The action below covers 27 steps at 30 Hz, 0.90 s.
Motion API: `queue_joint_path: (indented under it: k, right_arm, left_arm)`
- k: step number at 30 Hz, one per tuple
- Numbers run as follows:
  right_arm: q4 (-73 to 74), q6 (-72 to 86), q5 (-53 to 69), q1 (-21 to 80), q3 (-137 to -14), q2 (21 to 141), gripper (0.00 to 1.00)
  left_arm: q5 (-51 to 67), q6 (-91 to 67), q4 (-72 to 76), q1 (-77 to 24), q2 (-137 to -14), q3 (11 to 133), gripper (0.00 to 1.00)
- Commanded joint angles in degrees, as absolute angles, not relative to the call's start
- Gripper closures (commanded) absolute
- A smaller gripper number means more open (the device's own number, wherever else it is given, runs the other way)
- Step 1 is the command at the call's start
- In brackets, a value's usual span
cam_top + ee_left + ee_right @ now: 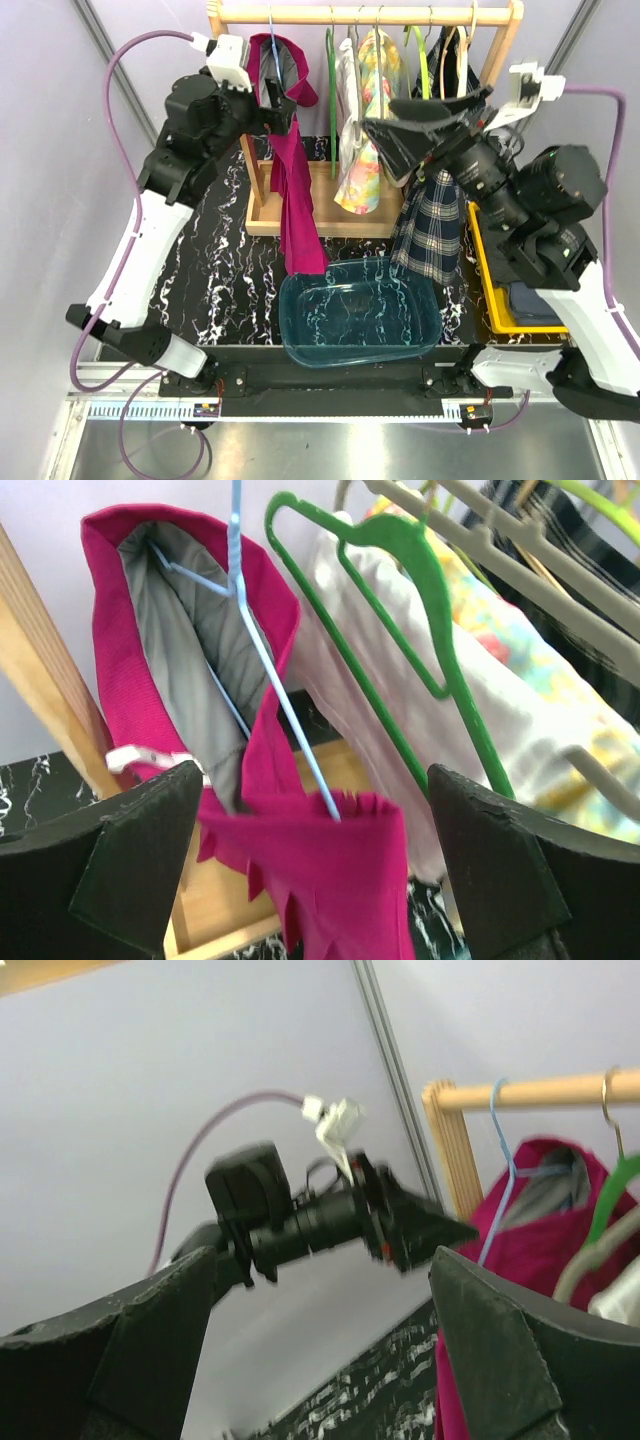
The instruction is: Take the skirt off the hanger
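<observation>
I will next move my left gripper outward over the draped fabric point(312, 815) and close it on the hanger's blue neck point(238, 586), because the wire there is bare of cloth.
A magenta skirt point(292, 180) with grey lining hangs on a thin blue hanger point(271, 25) at the left end of the rail, its long end trailing down toward the bin. In the left wrist view the skirt point(340, 880) is draped over the blue hanger's wire point(265, 660). My left gripper point(275, 108) is open, its fingers either side of the draped fabric point(312, 815), not closed on it. My right gripper point(418, 130) is open and empty, raised in front of the rack's right half point(320, 1360), apart from the skirt point(530, 1250).
A wooden rack point(365, 14) carries an empty green hanger point(420, 630), a floral garment point(368, 130) and a plaid garment point(432, 225). A clear blue bin point(360, 312) sits at the front of the marbled table. A yellow bin point(488, 290) stands at the right.
</observation>
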State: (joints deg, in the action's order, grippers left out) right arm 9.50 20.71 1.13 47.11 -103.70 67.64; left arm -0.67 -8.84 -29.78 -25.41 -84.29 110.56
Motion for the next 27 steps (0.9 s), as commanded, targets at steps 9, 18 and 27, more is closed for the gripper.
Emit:
queue_joint_path:
  k: [9, 18, 27]
  right_arm:
    - [6.2, 24.6, -2.5, 46.8, -85.4, 59.4, 0.07]
    - [7.6, 23.1, -4.8, 46.8, -83.5, 55.8, 0.06]
    - [9.1, 21.8, -8.1, 46.8, -82.5, 53.9, 0.06]
  left_arm:
    - [-16.3, -6.7, -21.1, -26.5, -98.5, 126.3, 0.09]
    - [-20.1, -5.8, -20.1, -27.1, -105.2, 129.5, 0.3]
    - [-22.0, -4.1, -19.5, -27.4, -104.5, 128.5, 0.9]
